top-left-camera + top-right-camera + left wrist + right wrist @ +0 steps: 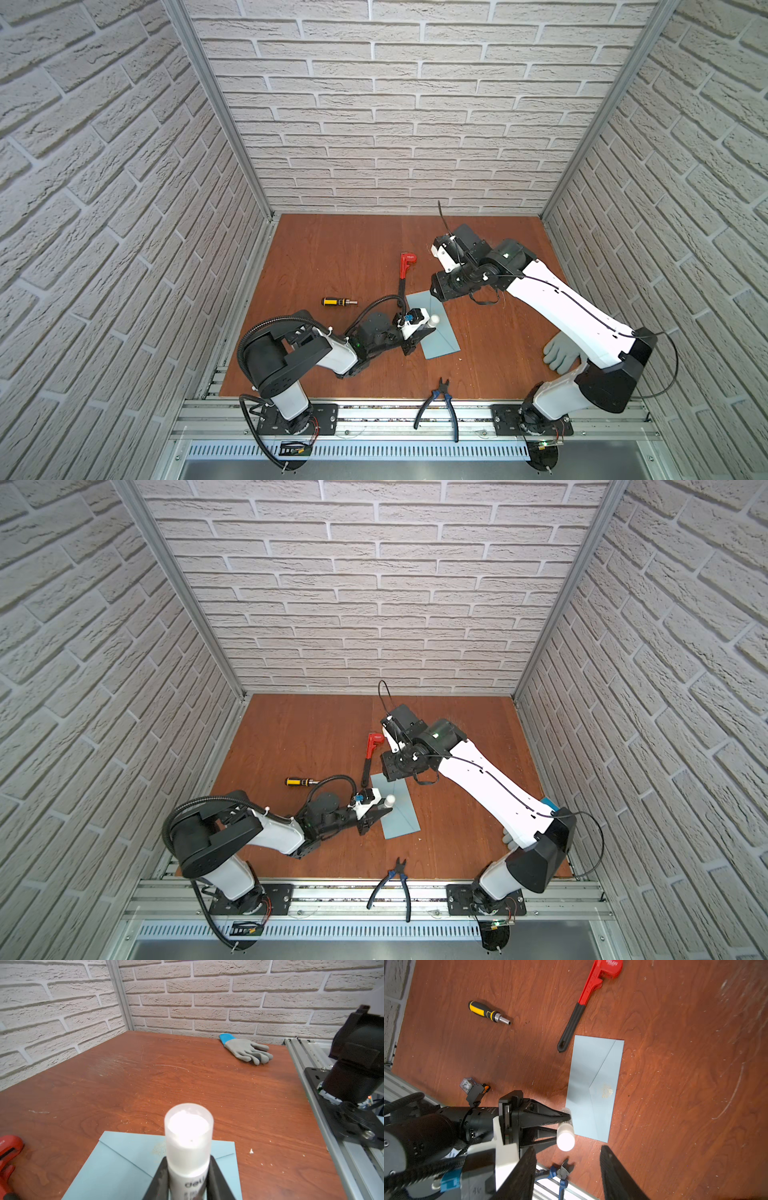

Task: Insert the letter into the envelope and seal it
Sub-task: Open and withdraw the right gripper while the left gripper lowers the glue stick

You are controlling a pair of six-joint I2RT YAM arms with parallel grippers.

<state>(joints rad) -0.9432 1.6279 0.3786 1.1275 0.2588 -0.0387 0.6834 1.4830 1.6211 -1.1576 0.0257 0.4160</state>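
I need to move my left gripper toward the screwdriver, tilt its fingers downward and go down to release the glue stick (pixel 188 1138), as bare tabletop lies below on that side.
The light blue envelope (pixel 440 336) (pixel 401 812) (pixel 593 1076) lies flat mid-table with its pointed flap folded down. The letter is out of view. My left gripper (pixel 188 1178) (pixel 426 330) is shut on a white glue stick (pixel 188 1138) (pixel 565 1136), held upright over the envelope's left edge (pixel 124 1165). My right gripper (pixel 568 1147) (pixel 438 293) hangs above the envelope's far end, looking down on the glue stick. It is open, and its two dark fingers (pixel 527 1167) hold nothing.
A red pipe wrench (pixel 405 270) (pixel 591 987) lies just beyond the envelope, and a yellow-black screwdriver (pixel 338 301) to the left. Blue pliers (pixel 440 399) rest on the front edge. A grey glove (pixel 561 353) (pixel 247 1051) lies at the right under my right arm.
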